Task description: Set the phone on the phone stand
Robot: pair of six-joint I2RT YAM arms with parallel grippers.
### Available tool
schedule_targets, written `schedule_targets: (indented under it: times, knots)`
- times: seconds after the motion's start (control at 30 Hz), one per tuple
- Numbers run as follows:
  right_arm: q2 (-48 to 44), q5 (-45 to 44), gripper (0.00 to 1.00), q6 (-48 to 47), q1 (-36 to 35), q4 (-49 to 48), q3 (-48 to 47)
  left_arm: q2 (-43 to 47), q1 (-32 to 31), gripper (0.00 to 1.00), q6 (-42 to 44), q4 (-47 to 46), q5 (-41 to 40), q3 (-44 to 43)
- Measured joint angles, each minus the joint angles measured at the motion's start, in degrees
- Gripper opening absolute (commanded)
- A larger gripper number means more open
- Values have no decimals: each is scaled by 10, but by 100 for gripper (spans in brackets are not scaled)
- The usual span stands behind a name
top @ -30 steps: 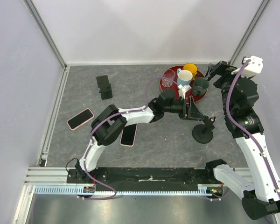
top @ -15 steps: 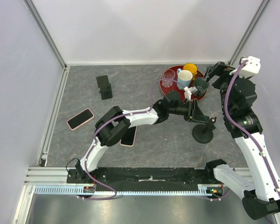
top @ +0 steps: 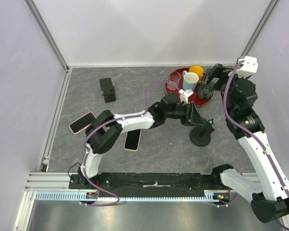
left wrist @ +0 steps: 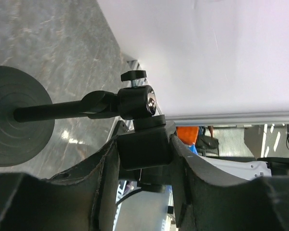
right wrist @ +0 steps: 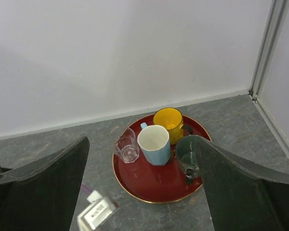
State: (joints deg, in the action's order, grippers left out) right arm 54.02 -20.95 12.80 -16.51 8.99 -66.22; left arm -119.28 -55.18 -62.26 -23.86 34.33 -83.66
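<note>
Next, the left gripper carries the stand outward and across to the left in the top view, to the bare tabletop between holder and tray (top: 141,96), then releases it.
The phone stand, black with a round base (top: 201,138) and a jointed head, stands right of the table's middle. My left gripper (top: 194,118) reaches across and is shut on its head. In the left wrist view the gripper (left wrist: 144,144) clamps the stand's square block, with the ball joint (left wrist: 137,101) and base disc (left wrist: 14,120) beyond. A phone in a pink case (top: 82,122) lies at the left. A second phone (top: 132,139) lies partly under the left arm. My right gripper (top: 209,83) hovers open over the tray, its jaws (right wrist: 144,192) wide with nothing between them.
A red tray (right wrist: 154,180) at the back right carries a yellow cup (right wrist: 167,120), a white and blue cup (right wrist: 154,142), a clear glass (right wrist: 127,147) and a dark green mug (right wrist: 188,151). A small black holder (top: 107,89) stands at the back left. Walls enclose three sides.
My left gripper has closed on the stand's head and the stand has slid a little to the left. The right arm has shifted left, over the tray.
</note>
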Motion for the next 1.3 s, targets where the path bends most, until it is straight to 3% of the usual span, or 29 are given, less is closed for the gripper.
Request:
schedule_targets:
  times: [0.3,0.6,0.83,1.3]
  knots:
    - [117,112,98,-7,-4,-25,-6,162,98,2,17,59,-31,143]
    - [253,186,98,-23,-84,-32,-35,252,224,2,27,57,-41,250]
    - [307,202,98,-40,-129,-47,-65,253,290,2,27,44,-33,254]
    - [323,203,98,-60,-133,-56,-71,223,378,2,9,-24,-35,212]
